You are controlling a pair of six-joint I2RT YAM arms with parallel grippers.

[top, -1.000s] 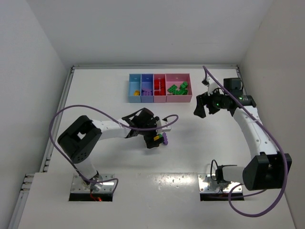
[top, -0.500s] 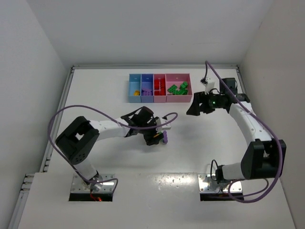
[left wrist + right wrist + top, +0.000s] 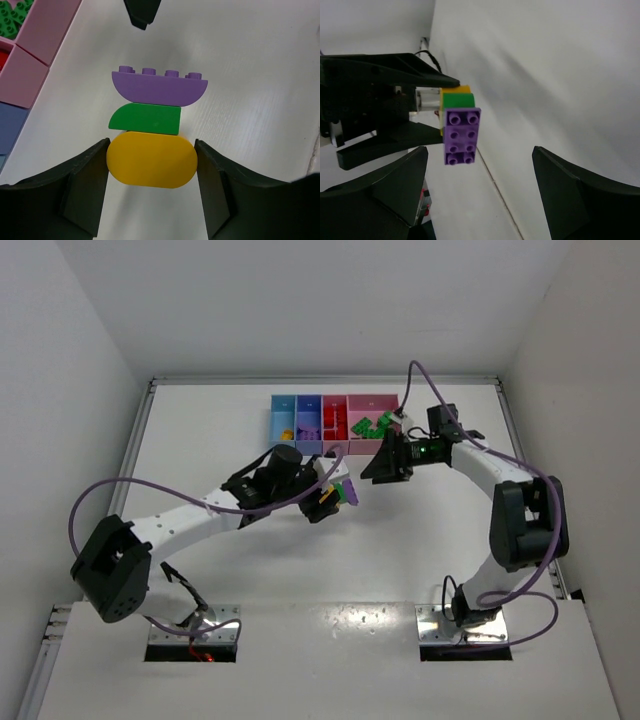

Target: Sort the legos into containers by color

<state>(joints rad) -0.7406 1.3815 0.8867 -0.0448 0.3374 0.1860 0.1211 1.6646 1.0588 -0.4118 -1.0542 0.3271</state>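
Observation:
My left gripper needs to move outward and to the left in the top view and release the yellow brick over the light blue bin (image 3: 283, 418), because yellow is in that bin.
My left gripper (image 3: 328, 498) is shut on a clump of legos and holds it above the table. Its fingers (image 3: 85, 185) press the ends of the yellow brick (image 3: 152, 159); a green brick (image 3: 145, 119) and a purple brick (image 3: 159, 87) are stuck beyond it. From above, the clump (image 3: 348, 494) pokes out toward my right gripper (image 3: 378, 466), which stands open just short of it. The right wrist view looks at the purple brick's (image 3: 462, 136) studs between the open right gripper's (image 3: 481, 172) fingers. The containers (image 3: 300, 449) stand just behind, with sorted legos (image 3: 376, 425) inside.
In the joined bins, yellow pieces lie in the light blue one (image 3: 283, 412), purple in the periwinkle (image 3: 309, 412), red in the pink (image 3: 335, 405), green in the wide pink (image 3: 372, 401). The bins' corner (image 3: 47, 25) shows left of the clump. White walls enclose the table.
My left gripper shut on the clump and lifted it nearly straight up, only slightly toward the bins. The right arm swung left to face it, staying open.

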